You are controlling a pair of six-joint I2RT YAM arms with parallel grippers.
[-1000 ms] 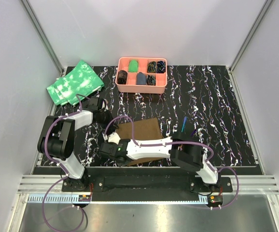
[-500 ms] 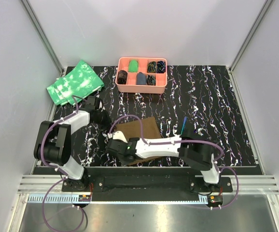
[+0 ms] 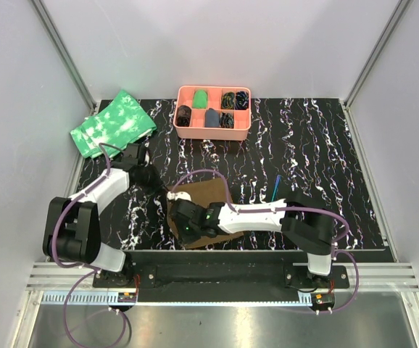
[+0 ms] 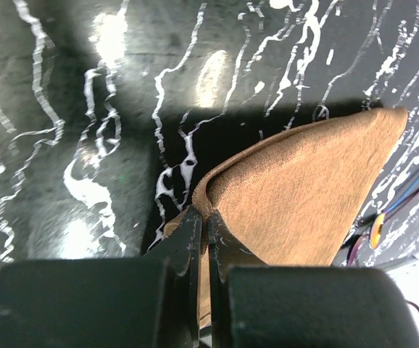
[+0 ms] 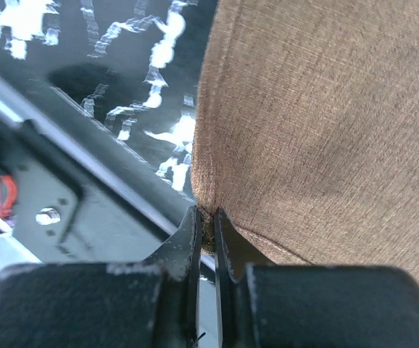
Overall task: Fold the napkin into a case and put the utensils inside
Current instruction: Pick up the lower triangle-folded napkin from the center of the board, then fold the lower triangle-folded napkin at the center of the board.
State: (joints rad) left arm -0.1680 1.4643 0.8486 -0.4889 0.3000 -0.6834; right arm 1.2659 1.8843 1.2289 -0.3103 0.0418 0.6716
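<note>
Next, my right gripper carries the napkin's corner over onto the napkin's near edge and releases it, as that edge runs to its right in the top view.
The brown napkin (image 3: 208, 194) lies near the table's front middle, partly under my right arm. My left gripper (image 3: 164, 186) is shut on the napkin's lifted left edge; in the left wrist view the jaws (image 4: 202, 215) pinch a raised fold of the cloth (image 4: 304, 181). My right gripper (image 3: 180, 228) is shut on the napkin's near-left corner; in the right wrist view the jaws (image 5: 204, 220) clamp the cloth's (image 5: 318, 123) corner above the table's front edge. The utensils (image 3: 278, 186), slim blue and purple stems, lie right of the napkin and show in the left wrist view (image 4: 407, 194).
A pink compartment tray (image 3: 211, 133) with small items stands at the back middle. Green white-mottled cloths (image 3: 112, 123) lie at the back left. The metal front rail (image 5: 46, 156) runs just below the right gripper.
My right gripper has moved to the right with the napkin's near-left corner. My left gripper has shifted slightly left and up with the left edge. The napkin's near-left corner has drawn in.
</note>
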